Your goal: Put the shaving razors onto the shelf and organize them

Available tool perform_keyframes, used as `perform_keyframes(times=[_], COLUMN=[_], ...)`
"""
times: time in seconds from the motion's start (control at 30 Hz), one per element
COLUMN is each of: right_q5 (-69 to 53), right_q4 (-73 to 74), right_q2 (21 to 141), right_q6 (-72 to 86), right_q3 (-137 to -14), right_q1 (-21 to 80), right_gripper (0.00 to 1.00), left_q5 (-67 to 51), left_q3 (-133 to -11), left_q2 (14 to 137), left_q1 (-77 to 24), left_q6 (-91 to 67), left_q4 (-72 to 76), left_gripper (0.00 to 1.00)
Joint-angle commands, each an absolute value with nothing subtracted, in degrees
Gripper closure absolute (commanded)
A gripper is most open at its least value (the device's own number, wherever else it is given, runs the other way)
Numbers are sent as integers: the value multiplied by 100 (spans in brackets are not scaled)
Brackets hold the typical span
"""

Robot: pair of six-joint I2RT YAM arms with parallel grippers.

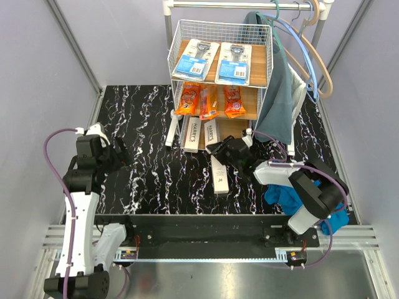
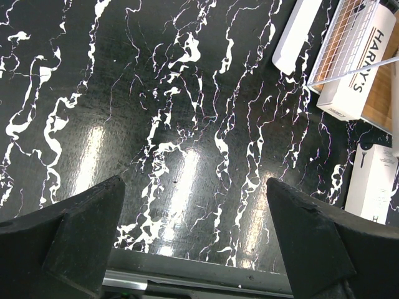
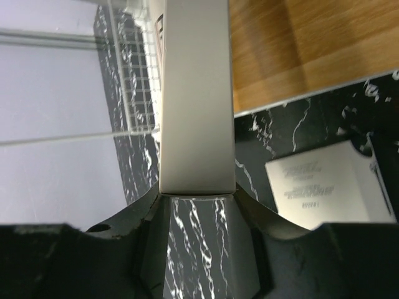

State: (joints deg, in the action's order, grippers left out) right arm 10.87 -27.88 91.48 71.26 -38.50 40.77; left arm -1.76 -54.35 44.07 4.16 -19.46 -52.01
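Observation:
I should move my right gripper left in the top view to the first HARRY'S box (image 1: 193, 135) and release the second.
The shelf (image 1: 257, 62) stands at the back centre. Two blue-and-white blister cards (image 1: 196, 57) lie on its top board, orange bags (image 1: 207, 99) on the middle one, and a white HARRY'S box (image 1: 194, 134) on the bottom one. My right gripper (image 1: 219, 149) is shut on the near end of a second HARRY'S box (image 3: 196, 93) that points onto the bottom board (image 3: 299, 50). Another white box (image 1: 219, 175) lies on the table just in front, also in the right wrist view (image 3: 324, 187). One white foot of the clothes rail (image 1: 171, 131) lies left of the shelf. My left gripper (image 2: 196, 218) is open and empty over the table at the left.
A white clothes rail with hangers and a grey-green garment (image 1: 277, 93) stands right behind the shelf. A blue cloth (image 1: 290, 196) lies under the right arm. The table is black marble (image 2: 187, 93) with a metal front edge.

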Motion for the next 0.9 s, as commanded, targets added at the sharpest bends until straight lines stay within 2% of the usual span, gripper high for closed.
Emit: perform_keyframes(times=[0.0, 0.33, 0.57, 0.6, 0.67, 0.7, 0.87], right_q5=[976, 704, 545, 528, 484, 475, 396], right_q4=[-3138, -3726, -4096, -4070, -3956, -3885, -3736], right_q2=[9543, 10713, 11013, 11004, 10995, 10986, 10838], right_q6=[7268, 8015, 8148, 8130, 8130, 8156, 8200], right_q3=[-4438, -4931, -4887, -4913, -4948, -4966, -4878], right_q1=[3938, 3902, 3894, 3902, 3902, 3902, 3894], right_gripper=[100, 97, 87, 77, 68, 59, 42], left_q5=[-308, -299, -343, -334, -343, -343, -404], left_q3=[-5467, -5476, -5502, -5502, -5502, -5502, -5502], left_q2=[4271, 4192, 4175, 4157, 4157, 4166, 4192], left_q1=[396, 387, 387, 387, 387, 378, 387], left_q6=[-1854, -1855, -1837, -1837, -1837, -1837, -1811], left_q4=[-4966, -4992, -5027, -5027, -5045, -5045, -5045], left_gripper=[1, 1, 1, 1, 1, 1, 1])
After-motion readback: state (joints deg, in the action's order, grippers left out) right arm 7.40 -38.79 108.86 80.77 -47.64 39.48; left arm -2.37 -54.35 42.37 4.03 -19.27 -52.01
